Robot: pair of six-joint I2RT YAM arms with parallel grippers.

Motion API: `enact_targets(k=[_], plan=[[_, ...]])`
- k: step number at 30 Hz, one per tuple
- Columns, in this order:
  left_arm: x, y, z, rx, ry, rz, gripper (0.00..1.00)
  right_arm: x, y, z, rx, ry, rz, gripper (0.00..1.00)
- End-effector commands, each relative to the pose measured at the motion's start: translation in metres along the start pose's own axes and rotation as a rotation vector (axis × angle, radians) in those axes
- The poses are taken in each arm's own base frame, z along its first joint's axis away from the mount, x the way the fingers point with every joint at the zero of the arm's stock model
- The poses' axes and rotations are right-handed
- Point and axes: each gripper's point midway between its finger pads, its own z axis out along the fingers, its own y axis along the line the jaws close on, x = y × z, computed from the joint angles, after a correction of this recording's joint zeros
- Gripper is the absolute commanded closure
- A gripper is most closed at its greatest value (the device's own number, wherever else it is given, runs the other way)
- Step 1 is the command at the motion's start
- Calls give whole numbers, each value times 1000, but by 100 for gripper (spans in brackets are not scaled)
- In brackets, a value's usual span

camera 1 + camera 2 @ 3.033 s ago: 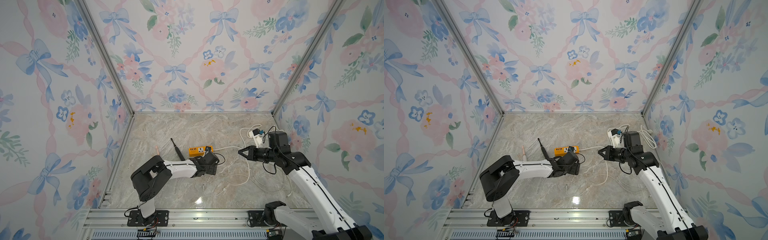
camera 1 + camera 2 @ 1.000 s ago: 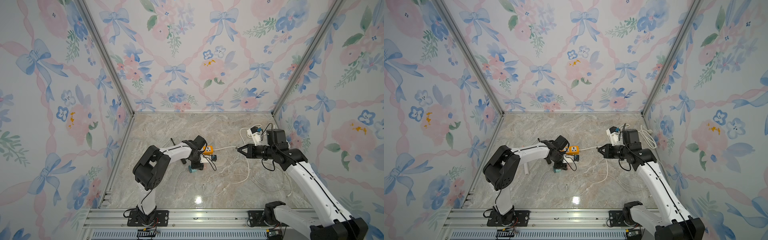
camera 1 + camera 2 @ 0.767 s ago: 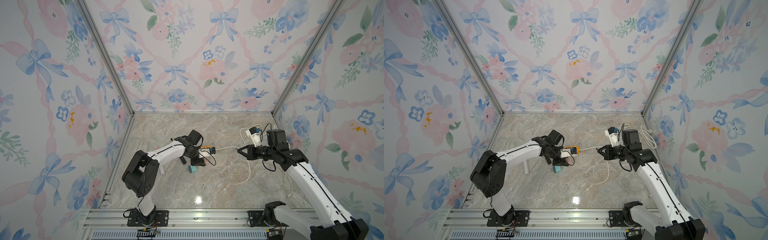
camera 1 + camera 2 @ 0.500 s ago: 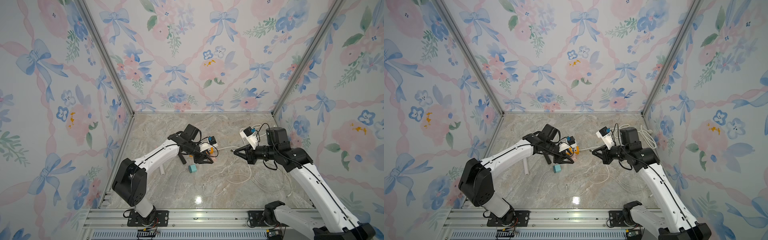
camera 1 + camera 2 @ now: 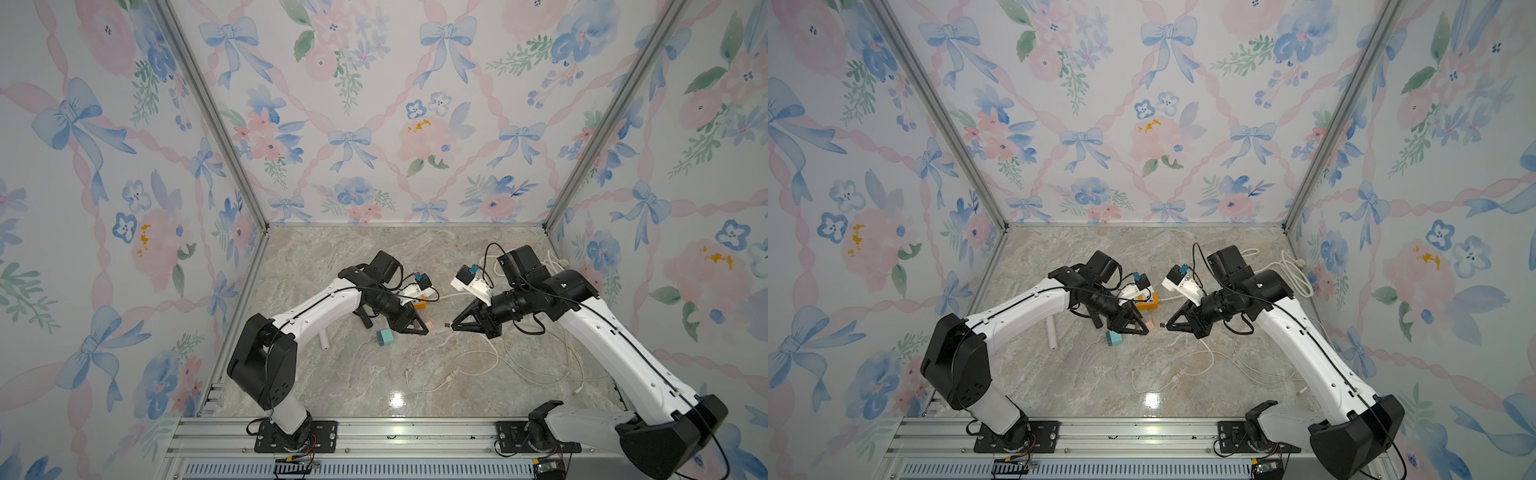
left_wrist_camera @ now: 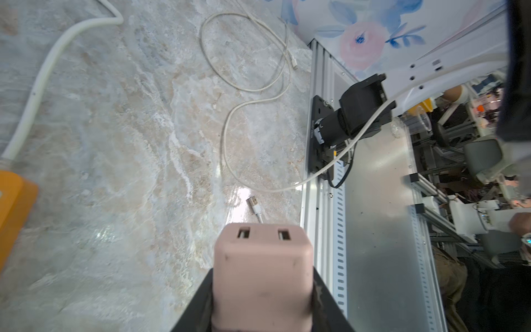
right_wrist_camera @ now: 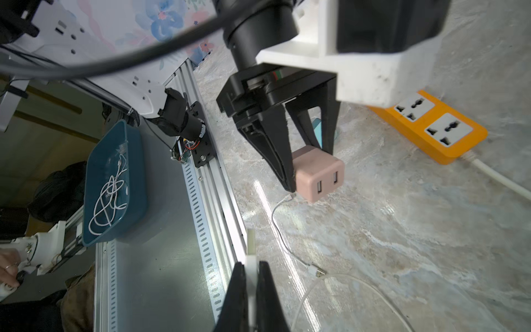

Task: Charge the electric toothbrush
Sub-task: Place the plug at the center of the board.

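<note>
Bare marble lies open beside the orange power strip. My left gripper needs to move down there, tilting toward the floor, and release the pink adapter [image 6: 263,267].
My left gripper [image 5: 423,330] is shut on a pink two-port USB adapter [image 6: 263,267], held above the marble floor with its ports facing my right gripper [image 5: 454,326]. The right gripper is shut on the white USB plug [image 7: 250,244] of a white cable, and the plug tip points at the pink adapter [image 7: 319,178] across a short gap. The black electric toothbrush [image 5: 365,321] lies on the floor, mostly hidden under my left arm.
An orange power strip [image 5: 419,306] with a thick white cord sits behind the left gripper. On the floor are a teal adapter [image 5: 384,336], a white cylinder [image 5: 323,340] and loose white cables [image 5: 449,376]. A blue bin [image 7: 115,184] of cables stands outside the front rail.
The left arm rose off the floor, and both arms came together at the middle. The left gripper carried the pink adapter up, and the right gripper brought the plug close to its ports.
</note>
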Motion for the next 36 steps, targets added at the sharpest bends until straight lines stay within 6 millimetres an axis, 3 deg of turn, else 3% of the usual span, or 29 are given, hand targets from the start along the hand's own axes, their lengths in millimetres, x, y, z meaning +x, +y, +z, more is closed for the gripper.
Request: enact_targets(k=[1, 3, 5, 8, 12, 15, 18, 21, 25, 29, 36], plan=[[21, 45, 12, -272, 160, 35, 100, -8, -60, -1, 202, -98, 169, 99], [35, 73, 31, -441, 300, 86, 100, -5, -91, -6, 318, -180, 264, 100], [50, 87, 57, -503, 414, 134, 100, 1, -105, -10, 383, -251, 293, 100], [59, 98, 80, -488, 453, 146, 100, 6, -105, -16, 414, -298, 297, 100], [53, 101, 90, -476, 409, 183, 97, 14, -99, -22, 425, -299, 285, 100], [56, 113, 89, -531, 416, 201, 88, 15, -96, -24, 426, -302, 274, 100], [59, 126, 82, -618, 436, 225, 64, 12, -93, -24, 410, -317, 271, 100], [49, 128, 67, -683, 410, 246, 38, 9, -90, -25, 400, -335, 269, 100], [28, 112, 43, -785, 369, 311, 28, 10, -85, -27, 389, -344, 259, 100], [30, 94, 30, -864, 358, 332, 21, 10, -80, -31, 386, -360, 248, 100], [49, 92, 45, -901, 399, 365, 22, 11, -74, -34, 383, -390, 254, 100]])
